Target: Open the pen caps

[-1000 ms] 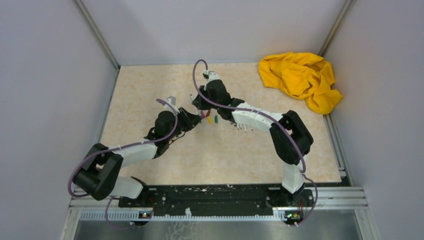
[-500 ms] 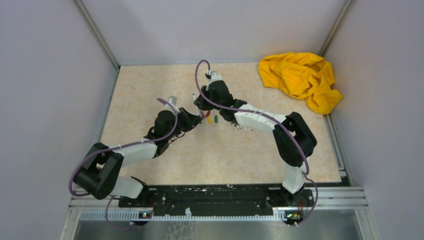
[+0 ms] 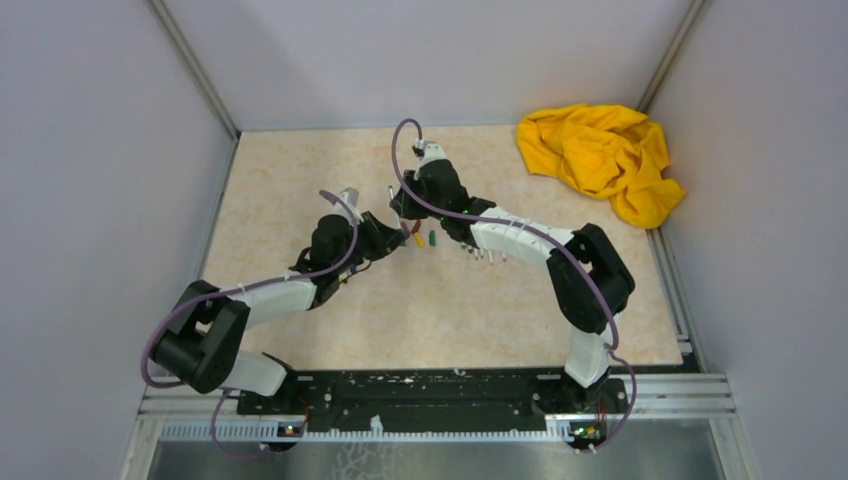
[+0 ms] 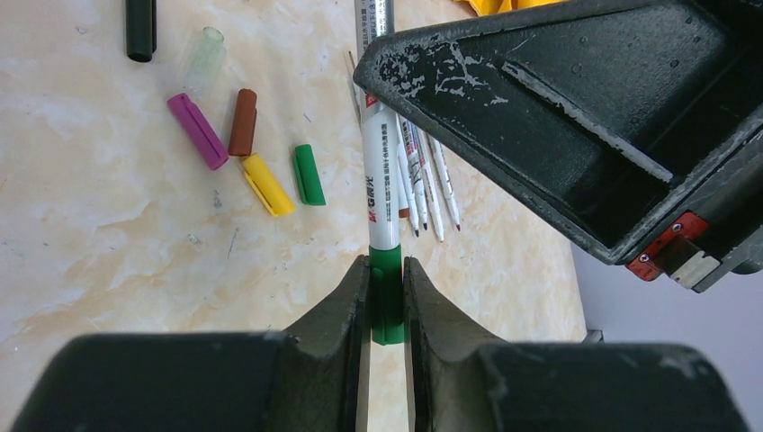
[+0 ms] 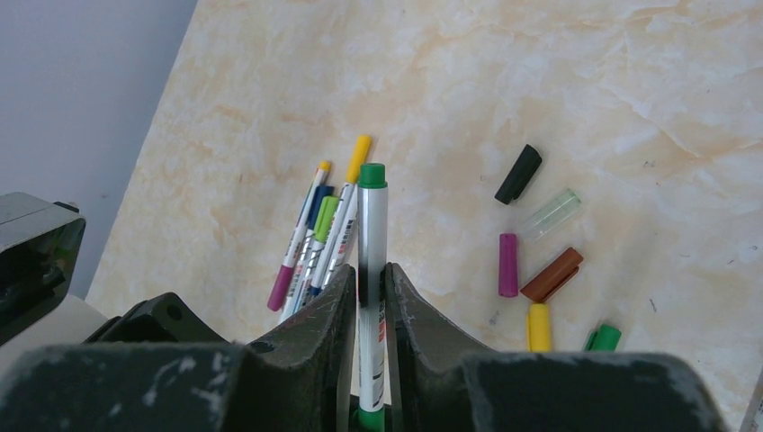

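Note:
My right gripper pulls away from the green cap [image 4: 387, 292] next, then moves down to release the pen's body on the tabletop, where bared pen bodies lie beside the uncapped pens.
A white pen [image 4: 381, 198] with a green cap [image 4: 387, 292] is held in the air between both grippers. My left gripper [image 4: 387, 265] is shut on the green cap. My right gripper [image 5: 372, 274] is shut on the pen's barrel [image 5: 372, 225], and the cap is still seated on the barrel. In the top view the left gripper [image 3: 385, 238] and right gripper [image 3: 405, 210] meet near the table's middle. Loose caps lie on the table: purple [image 4: 197, 131], brown [image 4: 242, 122], yellow [image 4: 266, 184], green [image 4: 309, 175], clear [image 4: 204, 56] and black [image 4: 140, 27].
Several uncapped pens [image 4: 427, 180] lie side by side under the right arm, also visible in the left wrist view [image 5: 315, 234]. A crumpled yellow cloth [image 3: 600, 155] sits at the back right corner. Grey walls enclose the table on three sides.
Both grippers stay closed on the same pen. The left arm has shifted slightly towards the back; the right wrist has barely moved.

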Robot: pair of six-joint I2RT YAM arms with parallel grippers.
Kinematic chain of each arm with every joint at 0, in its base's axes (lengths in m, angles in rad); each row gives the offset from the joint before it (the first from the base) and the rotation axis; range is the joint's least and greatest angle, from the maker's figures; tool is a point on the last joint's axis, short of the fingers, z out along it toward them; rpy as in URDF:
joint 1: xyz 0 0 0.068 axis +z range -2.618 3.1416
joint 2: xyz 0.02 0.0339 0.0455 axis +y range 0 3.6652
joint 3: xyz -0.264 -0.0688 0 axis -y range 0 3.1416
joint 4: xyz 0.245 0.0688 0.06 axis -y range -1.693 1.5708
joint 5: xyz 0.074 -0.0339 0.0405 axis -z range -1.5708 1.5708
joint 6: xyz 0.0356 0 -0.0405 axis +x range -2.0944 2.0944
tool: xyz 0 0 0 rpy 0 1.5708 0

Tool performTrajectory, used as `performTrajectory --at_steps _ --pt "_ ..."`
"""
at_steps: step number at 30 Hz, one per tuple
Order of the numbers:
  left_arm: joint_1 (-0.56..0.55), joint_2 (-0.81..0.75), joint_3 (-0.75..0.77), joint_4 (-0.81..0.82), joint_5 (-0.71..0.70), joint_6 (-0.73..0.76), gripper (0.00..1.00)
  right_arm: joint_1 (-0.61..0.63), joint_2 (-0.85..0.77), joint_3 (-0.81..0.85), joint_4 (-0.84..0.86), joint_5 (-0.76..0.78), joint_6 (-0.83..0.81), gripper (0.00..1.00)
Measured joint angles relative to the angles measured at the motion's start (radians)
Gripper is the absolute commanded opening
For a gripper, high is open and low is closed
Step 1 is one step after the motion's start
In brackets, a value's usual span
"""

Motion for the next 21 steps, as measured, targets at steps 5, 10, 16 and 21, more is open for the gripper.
performTrajectory --at_steps 5,10,16,21 --pt "0.001 0.0 0.0 0.0 0.005 0.001 0.0 0.0 0.0 0.0 -0.002 -0.004 0.0 0.19" --pt "0.001 0.001 0.004 -0.003 0.006 0.001 0.0 0.0 0.0 0.0 -0.003 -0.007 0.0 0.2" --pt "0.001 0.001 0.006 -0.003 0.007 0.0 0.0 0.0 0.0 0.0 -0.003 -0.011 0.0 0.2" --pt "0.002 0.001 0.008 -0.003 0.013 0.0 0.0 0.0 0.003 0.0 -0.004 -0.014 0.0 0.2"
